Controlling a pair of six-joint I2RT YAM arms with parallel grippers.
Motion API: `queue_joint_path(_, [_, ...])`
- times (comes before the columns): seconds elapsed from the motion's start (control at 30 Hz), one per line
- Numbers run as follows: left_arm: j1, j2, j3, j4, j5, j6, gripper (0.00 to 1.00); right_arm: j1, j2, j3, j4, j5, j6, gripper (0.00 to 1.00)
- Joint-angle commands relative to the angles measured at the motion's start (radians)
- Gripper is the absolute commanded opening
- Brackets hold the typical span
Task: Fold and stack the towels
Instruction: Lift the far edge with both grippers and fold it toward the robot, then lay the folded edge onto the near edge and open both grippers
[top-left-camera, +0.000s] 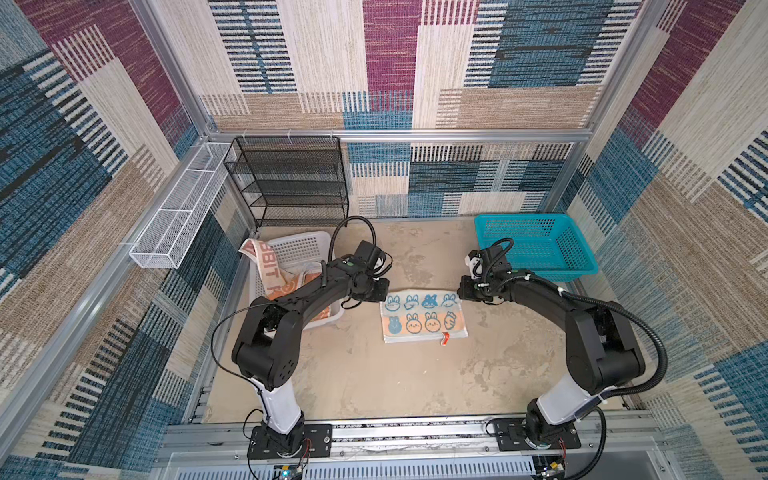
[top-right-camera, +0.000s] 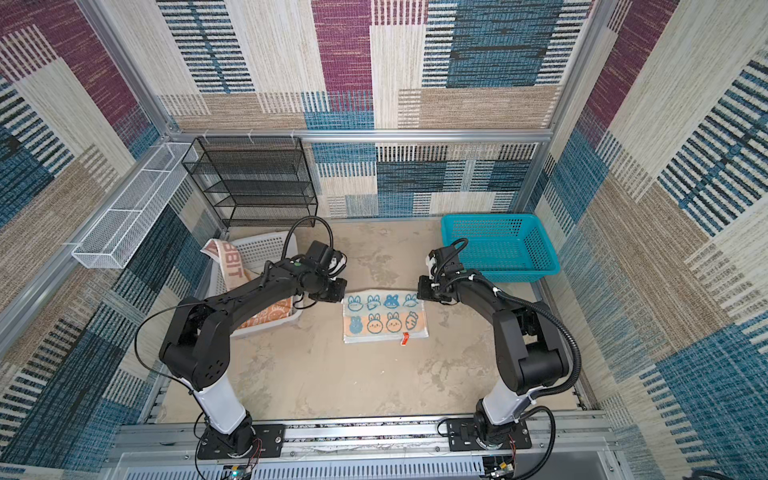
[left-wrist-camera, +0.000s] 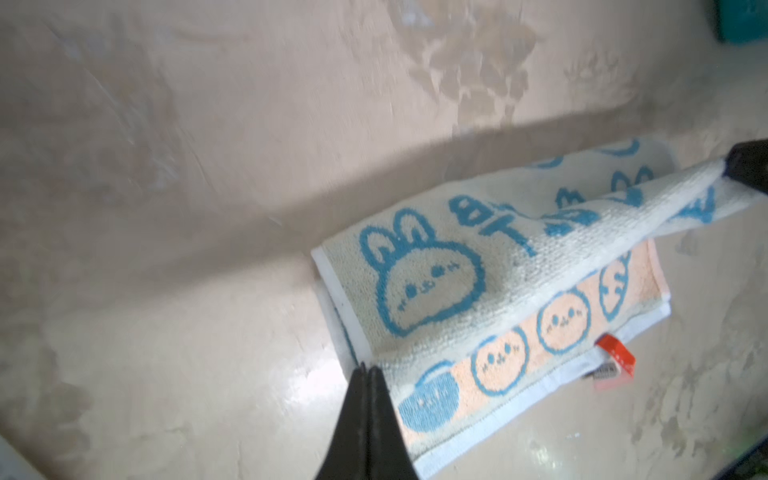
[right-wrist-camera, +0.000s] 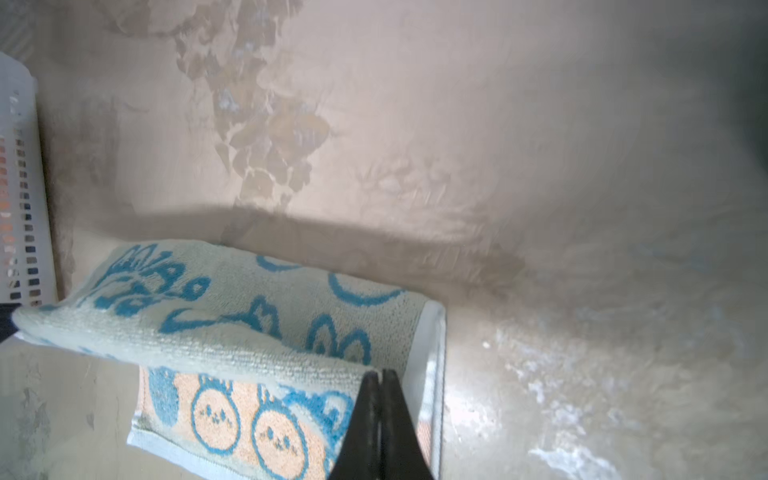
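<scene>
The left gripper will go back and down over the orange band to let go of the towel's corner, because the towel's near edge (top-left-camera: 389, 340) (left-wrist-camera: 432, 458) is below it, toward the robot's base.
A cream towel with blue rabbit faces and an orange band (top-left-camera: 422, 316) (top-right-camera: 384, 318) lies mid-table. Its far edge is raised and curled toward the front. My left gripper (top-left-camera: 385, 292) (left-wrist-camera: 368, 370) is shut on the left corner of that raised edge (left-wrist-camera: 436, 282). My right gripper (top-left-camera: 459, 291) (right-wrist-camera: 380, 374) is shut on the right corner (right-wrist-camera: 232, 328). The edge hangs stretched between them above the orange band. A towel with "RABBIT" lettering (top-left-camera: 264, 262) (top-right-camera: 230, 262) drapes over the white basket's rim. Orange towel cloth (top-right-camera: 276, 311) shows inside that basket, partly hidden by the left arm.
The white basket (top-left-camera: 299, 243) stands at the left, under the left arm. A teal basket (top-left-camera: 536, 245) sits at the back right, just behind the right wrist. A black mesh shelf (top-left-camera: 291, 178) and a white wire tray (top-left-camera: 174, 216) stand at the back left.
</scene>
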Motion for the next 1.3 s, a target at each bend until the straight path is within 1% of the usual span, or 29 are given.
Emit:
queue_joint_path(0.0, [-0.009, -0.019, -0.081, 0.062, 0.007, -0.079, 0.00, 0.006, -0.020, -0.071, 0.081, -0.049, 0.039, 0.00])
queue_joint_path(0.07, [-0.011, -0.013, -0.122, 0.085, 0.022, -0.101, 0.00, 0.010, -0.014, -0.114, 0.113, -0.082, 0.053, 0.00])
queue_joint_path(0.13, [-0.013, 0.004, -0.130, 0.092, 0.019, -0.106, 0.00, 0.011, -0.009, -0.143, 0.148, -0.105, 0.071, 0.00])
queue_joint_path(0.2, [-0.011, 0.031, -0.111, 0.079, 0.000, -0.102, 0.00, 0.011, 0.005, -0.159, 0.177, -0.130, 0.084, 0.00])
queue_joint_path(0.3, [-0.008, 0.090, -0.041, 0.038, -0.022, -0.084, 0.00, 0.013, 0.050, -0.154, 0.207, -0.155, 0.094, 0.00])
queue_joint_path(0.4, [0.002, 0.142, 0.035, 0.005, -0.057, -0.074, 0.00, 0.011, 0.099, -0.111, 0.208, -0.155, 0.095, 0.00])
queue_joint_path(0.5, [0.030, 0.181, 0.119, -0.050, -0.068, -0.061, 0.00, 0.011, 0.124, -0.036, 0.170, -0.148, 0.082, 0.00])
queue_joint_path(0.6, [0.040, 0.167, 0.178, -0.101, -0.107, -0.038, 0.00, 0.011, 0.106, 0.024, 0.124, -0.120, 0.065, 0.00])
queue_joint_path(0.7, [0.040, 0.120, 0.195, -0.135, -0.132, -0.016, 0.00, 0.011, 0.072, 0.045, 0.081, -0.100, 0.051, 0.00])
queue_joint_path(0.87, [0.030, 0.031, 0.142, -0.140, -0.102, -0.027, 0.00, 0.012, -0.002, -0.006, 0.070, -0.098, 0.055, 0.00])
queue_joint_path(1.0, [0.006, -0.024, 0.050, -0.108, -0.104, -0.043, 0.00, 0.013, -0.051, -0.092, 0.093, -0.100, 0.064, 0.00])
queue_joint_path(1.13, [-0.006, -0.033, -0.035, -0.062, -0.078, -0.069, 0.00, 0.017, -0.059, -0.163, 0.125, -0.112, 0.074, 0.00])
queue_joint_path(1.27, [-0.019, -0.040, -0.089, -0.029, -0.078, -0.081, 0.00, 0.025, -0.059, -0.199, 0.145, -0.111, 0.081, 0.00])
